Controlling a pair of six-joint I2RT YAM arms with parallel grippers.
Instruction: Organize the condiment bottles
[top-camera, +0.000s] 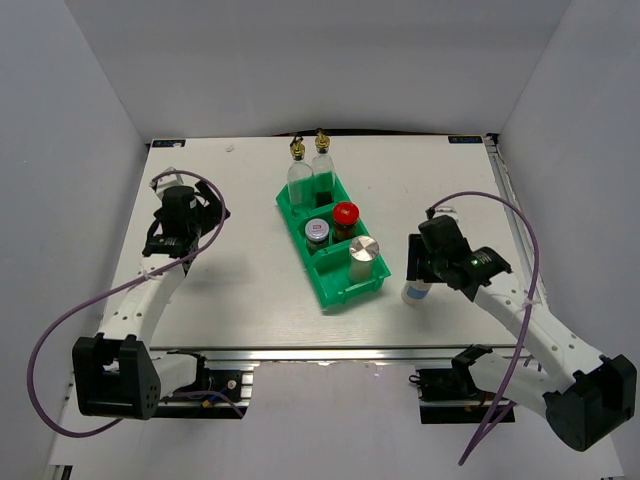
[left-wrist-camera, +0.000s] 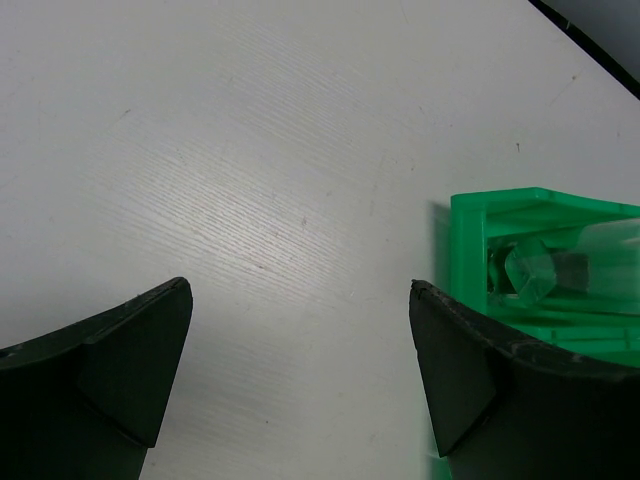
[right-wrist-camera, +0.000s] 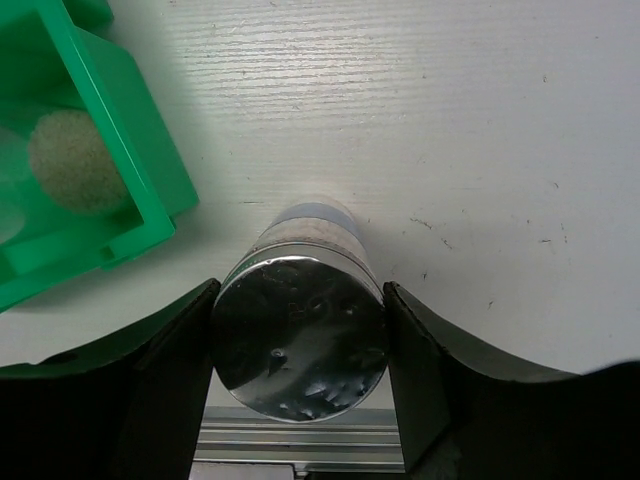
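Note:
I will raise my right gripper, move it left in the top view over the empty half of the tray's near section beside its shaker (top-camera: 332, 283), lower and release.
The green tray (top-camera: 335, 290) lies mid-table. Two clear gold-capped bottles (top-camera: 298, 178) (top-camera: 322, 165) stand at its far end. The white/purple-lidded jar (top-camera: 317, 230) and the red-lidded jar (top-camera: 345, 213) are in the middle compartment. One silver-lidded shaker (top-camera: 364, 250) is in the near compartment. My right gripper (top-camera: 424, 268) is shut on the second shaker (top-camera: 415, 292), upright on the table right of the tray. In the right wrist view both fingers press its lid (right-wrist-camera: 298, 340). My left gripper (top-camera: 172, 238) is open and empty over bare table far left of the tray, its jaws wide (left-wrist-camera: 300, 340).
The table's front edge with its metal rail (right-wrist-camera: 300, 430) lies just in front of the held shaker. The tray's near corner (right-wrist-camera: 110, 130) is close to the shaker's left. The tray's far end (left-wrist-camera: 470, 250) with a glass bottle (left-wrist-camera: 540, 275) shows in the left wrist view.

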